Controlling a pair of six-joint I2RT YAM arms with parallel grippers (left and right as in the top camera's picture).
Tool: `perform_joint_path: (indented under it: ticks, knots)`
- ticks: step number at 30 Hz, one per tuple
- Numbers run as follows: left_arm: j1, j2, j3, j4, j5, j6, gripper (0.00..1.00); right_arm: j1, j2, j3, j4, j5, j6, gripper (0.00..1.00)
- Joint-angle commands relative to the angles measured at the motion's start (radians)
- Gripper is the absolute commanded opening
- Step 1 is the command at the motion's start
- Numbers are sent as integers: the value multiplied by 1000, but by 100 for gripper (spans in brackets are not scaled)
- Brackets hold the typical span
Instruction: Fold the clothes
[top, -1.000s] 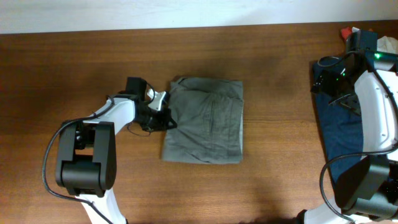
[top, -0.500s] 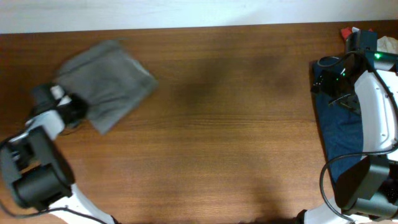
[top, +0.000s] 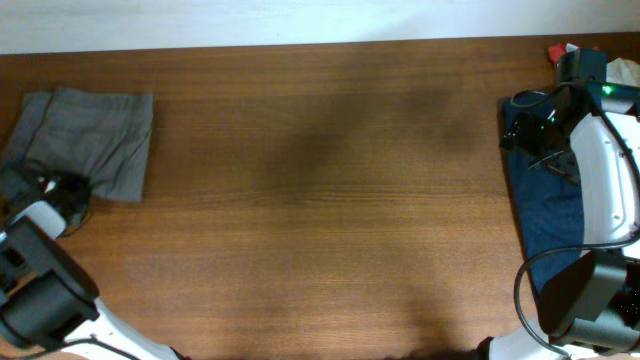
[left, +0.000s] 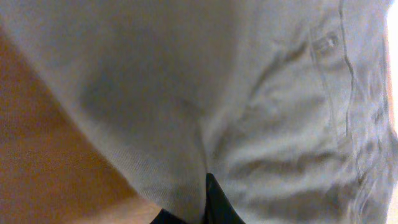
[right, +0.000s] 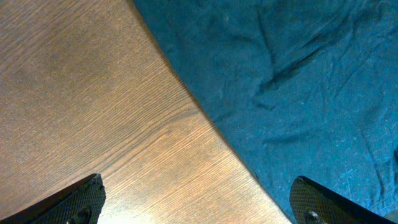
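My left gripper slides the folded grey shorts (top: 90, 140) outward toward the table's far edge next, then opens.
The folded grey shorts (top: 90, 140) lie at the far left of the table. In the left wrist view the grey shorts (left: 267, 106) fill the frame, with a back pocket seam showing. My left gripper (top: 55, 190) is at the shorts' lower left edge, shut on the cloth; two dark fingertips show. The dark navy garment (top: 548, 215) lies at the right edge under my right arm. My right gripper (right: 199, 202) is open and empty, straddling the edge of the navy garment (right: 298, 93).
The wooden table (top: 320, 180) stretches between the two arms. Coloured items (top: 585, 60) sit at the back right corner. The table's left edge is close to the shorts.
My left gripper has dragged the folded shorts from the table's middle to the far left edge. The right arm has not moved.
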Motion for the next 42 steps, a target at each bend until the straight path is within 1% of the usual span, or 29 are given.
perform_joint_path:
  ticks: [1,3,4,6,7,9,12,16,19,20,22,25,28,35,38,40,41,42]
  knots:
    - [-85,89,-6,126,13,-9,7,-6,0,6,-3,16,9,98]
    - [-116,146,1,212,13,-9,7,-6,0,6,-3,16,9,98]
    - [-124,175,14,231,13,-9,7,-6,0,6,-3,16,9,98]
    - [-129,214,46,230,29,8,6,-6,0,6,-3,16,9,98]
    - [-129,240,76,222,65,50,7,-6,0,6,-3,16,9,98]
    - [-129,290,157,140,135,142,7,-6,0,6,-3,16,9,99]
    - [-128,317,241,13,142,275,7,-6,0,6,-3,16,9,98]
    - [-129,317,254,14,140,293,7,-6,0,6,-3,16,9,98]
    - [-129,317,254,33,106,293,10,-6,0,6,-3,16,9,99]
    - [-131,317,254,37,92,304,10,-6,0,6,-3,16,9,98]
    - [-141,317,258,35,95,367,10,-6,0,6,-3,16,9,98]
    - [-162,317,262,5,95,420,10,-6,0,6,-3,16,9,98]
    - [-168,319,262,-3,95,428,5,-6,0,6,-3,16,9,98]
    - [-178,397,270,5,95,449,6,-6,0,6,-3,16,9,98]
    - [-173,395,273,2,92,449,6,-6,0,6,-3,16,9,98]
    - [-161,393,291,-26,92,449,7,-6,0,6,-3,16,9,98]
    - [-156,393,299,-37,92,449,17,-6,0,6,-3,16,9,98]
    - [-151,393,309,-56,92,449,20,-6,0,6,-3,16,9,98]
